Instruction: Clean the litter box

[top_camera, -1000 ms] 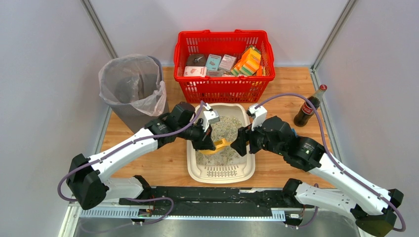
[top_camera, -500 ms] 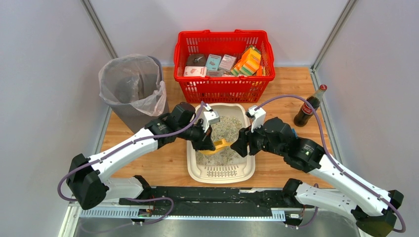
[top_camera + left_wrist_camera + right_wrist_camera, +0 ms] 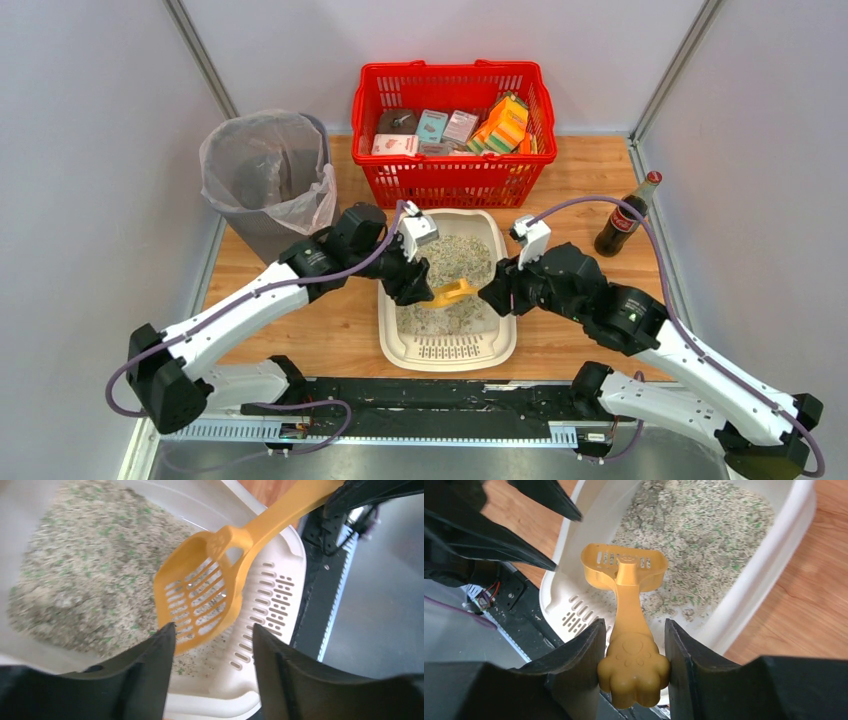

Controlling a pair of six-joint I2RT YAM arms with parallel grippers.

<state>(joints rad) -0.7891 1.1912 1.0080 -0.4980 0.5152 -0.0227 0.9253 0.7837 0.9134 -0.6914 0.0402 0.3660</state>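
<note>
My right gripper swings the scoop head [image 3: 624, 562] outward next, lowers it onto the granules in the tray and releases the handle, since the scoop still hangs above them.
The litter box [image 3: 401, 345] is a cream tray with grey-white granules and a slotted grate [image 3: 272, 587] at its near end. A yellow slotted scoop [image 3: 452, 293] hangs over the granules. My right gripper [image 3: 635, 626] is shut on the scoop's paw-shaped handle end [image 3: 634, 672]; the scoop head [image 3: 624, 562] points away from it into the tray [image 3: 769, 565]. At the tray's left side my left gripper [image 3: 413, 288] is open, nothing between its fingers [image 3: 150, 665]. The scoop head [image 3: 197, 600] sits just beyond its fingertips.
Behind the tray stands a red mesh basket [image 3: 452, 68] of boxes and sponges. A grey bin [image 3: 262, 170] with a clear bag is at the back left. A dark bottle [image 3: 627, 215] stands at the right on the wooden table [image 3: 350, 330].
My left gripper has opened, let go of the scoop and drawn back a little to the left. The right gripper has closed on the scoop's handle.
</note>
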